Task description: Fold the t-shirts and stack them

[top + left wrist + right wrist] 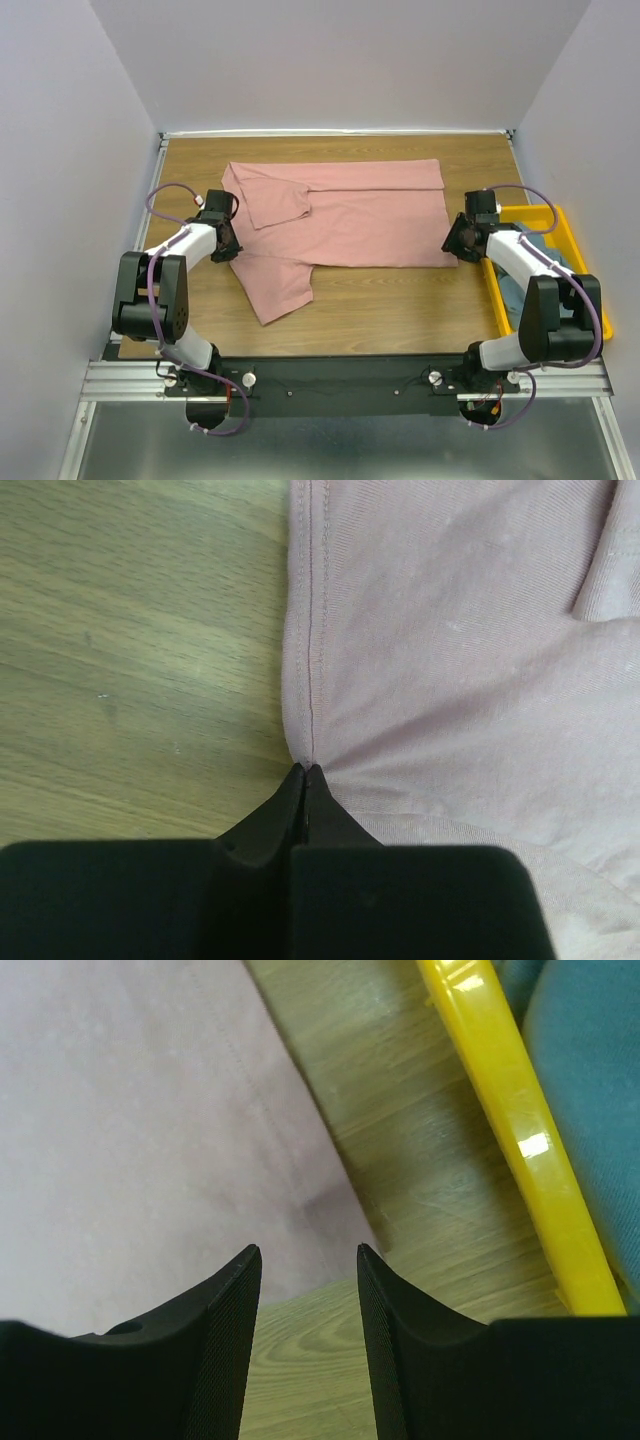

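Observation:
The corner's point lies past the bin-side fingertip, so my right gripper moves slightly toward the yellow bin next, then lowers onto the shirt's near corner [455,264] [366,1254].
The dusty-pink t-shirt [350,215] lies partly folded on the wooden table, one sleeve folded in and its other sleeve pointing toward the front left. My left gripper [232,243] is shut on the shirt's left side seam; in the left wrist view the cloth [450,630] puckers at the closed tips [305,770]. My right gripper [455,243] is open and empty, just above the shirt's near right corner [130,1110], with its fingertips [308,1252] straddling the cloth edge. The blue-grey t-shirt [540,247] lies bunched in the yellow bin, also seen in the right wrist view [590,1060].
The yellow plastic bin [555,213] stands at the table's right edge, close beside my right arm; its rim [510,1100] runs next to the right gripper. Grey walls enclose the table on three sides. Bare wood shows in front of the shirt.

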Controlling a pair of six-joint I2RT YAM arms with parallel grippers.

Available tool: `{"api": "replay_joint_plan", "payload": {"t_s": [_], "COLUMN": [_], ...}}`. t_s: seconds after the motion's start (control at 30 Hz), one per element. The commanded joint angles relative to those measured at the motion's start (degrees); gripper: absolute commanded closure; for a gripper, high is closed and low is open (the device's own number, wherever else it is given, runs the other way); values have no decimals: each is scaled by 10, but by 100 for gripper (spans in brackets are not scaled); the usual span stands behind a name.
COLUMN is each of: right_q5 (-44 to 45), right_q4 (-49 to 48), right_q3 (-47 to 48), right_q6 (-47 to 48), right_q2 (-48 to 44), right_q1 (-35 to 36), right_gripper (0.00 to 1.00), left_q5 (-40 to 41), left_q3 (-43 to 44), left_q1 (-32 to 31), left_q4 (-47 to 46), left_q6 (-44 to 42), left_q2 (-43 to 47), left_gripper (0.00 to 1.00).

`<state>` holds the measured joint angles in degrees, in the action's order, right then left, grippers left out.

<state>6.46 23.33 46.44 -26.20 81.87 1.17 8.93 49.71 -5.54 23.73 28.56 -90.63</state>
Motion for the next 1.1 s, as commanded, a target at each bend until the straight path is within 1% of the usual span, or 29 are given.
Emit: {"api": "replay_joint_plan", "payload": {"t_s": [0.0, 0.3, 0.9, 1.0, 1.07], "right_q5": [46, 65, 51, 59, 62], "right_q4": [16, 46, 20, 17, 15], "right_q3": [-2, -13, -40, -42, -44], "right_q6": [-38, -72, -97, -92, -92], "right_q2": [17, 13, 50, 57, 58], "right_q1": [2, 1, 1, 1, 1], "right_gripper": [50, 50, 50, 53, 58], "left_q5": [-1, -8, -19, -22, -23], "left_q3": [-23, -29, -24, -23, -23], "left_q1": [9, 10, 11, 11, 11], "left_q4": [12, 3, -2, -1, -1], "left_q6": [-11, -15, -24, -25, -25], "left_q2": [3, 7, 0, 1, 1], "left_gripper": [100, 100, 100, 100, 100]}}
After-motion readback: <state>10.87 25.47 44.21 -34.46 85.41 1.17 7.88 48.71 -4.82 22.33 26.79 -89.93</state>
